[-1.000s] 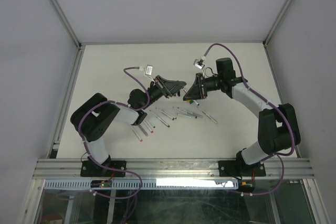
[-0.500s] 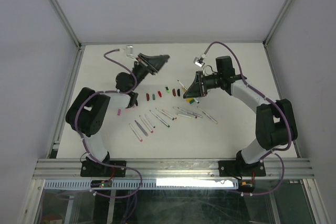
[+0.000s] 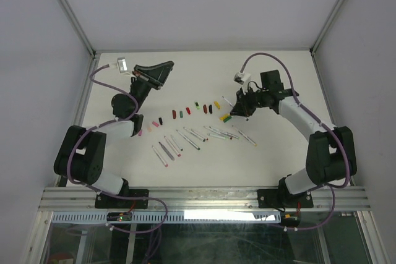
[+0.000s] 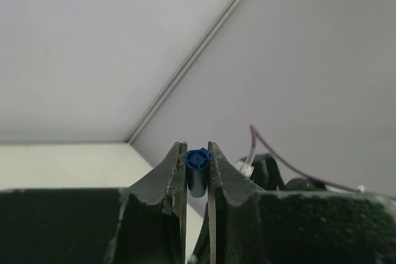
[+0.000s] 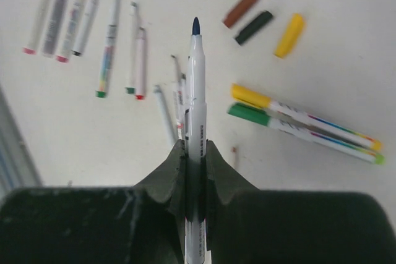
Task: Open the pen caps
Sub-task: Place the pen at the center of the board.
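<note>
I need to lower my right gripper and pull it back next, to let go of the white pen on the free tabletop (image 3: 258, 134) beside the endmost uncapped pen. That spot is below my right gripper and back from it.
My left gripper (image 4: 197, 157) is shut on a small blue pen cap (image 4: 197, 174) and holds it high in the air at the back left (image 3: 162, 70), pointing toward the wall. My right gripper (image 5: 196, 145) is shut on a white pen (image 5: 197, 85) whose bare blue tip points to the back left; it hovers right of centre (image 3: 238, 106). A row of loose caps (image 3: 185, 112) lies between the arms, among them brown (image 5: 241, 8), dark green (image 5: 253, 27) and yellow (image 5: 289, 35). Several uncapped pens (image 3: 185, 139) lie nearer the front.
Two capped pens, one yellow-capped (image 5: 303, 117) and one green-capped (image 5: 297, 132), lie side by side beneath the held pen, their caps to its left. A pink cap (image 3: 140, 132) lies at the left end of the row. Enclosure walls and a metal rail (image 3: 80, 109) bound the table.
My left arm has swung left and back toward the far left corner, carrying the blue cap away from the right gripper. My right gripper has shifted slightly right with the uncapped pen.
</note>
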You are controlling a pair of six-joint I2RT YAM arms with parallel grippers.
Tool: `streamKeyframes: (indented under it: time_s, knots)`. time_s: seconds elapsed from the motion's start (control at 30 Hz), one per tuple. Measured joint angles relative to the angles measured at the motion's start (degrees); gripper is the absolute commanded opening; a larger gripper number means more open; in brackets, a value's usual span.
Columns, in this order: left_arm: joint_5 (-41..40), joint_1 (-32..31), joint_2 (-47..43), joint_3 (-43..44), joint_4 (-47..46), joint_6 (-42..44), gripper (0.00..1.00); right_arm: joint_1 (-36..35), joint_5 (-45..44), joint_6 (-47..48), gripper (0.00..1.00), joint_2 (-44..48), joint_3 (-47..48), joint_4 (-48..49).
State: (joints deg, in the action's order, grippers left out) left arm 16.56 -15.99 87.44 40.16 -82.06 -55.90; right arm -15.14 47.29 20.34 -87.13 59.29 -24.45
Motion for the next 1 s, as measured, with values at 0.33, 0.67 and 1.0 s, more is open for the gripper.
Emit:
streamKeyframes:
  time_s: [0.33, 0.67, 1.0]
  knots:
    - [-0.63, -10.73, -17.46, -9.86, 25.53, 14.62, 0.0, 3.32, -20.5, 11.67, 0.02, 4.39, -4.94, -6.58]
    - [-8.41, -16.65, -21.27, -13.03, 36.54, 23.43, 0.0, 3.65, -27.08, 12.76, 0.08, -2.78, -6.25, -10.91]
    - [-10.67, -19.3, -18.64, -14.34, 37.94, 23.52, 0.0, 3.65, -27.78, 11.63, 0.26, -6.97, -4.48, -12.61]
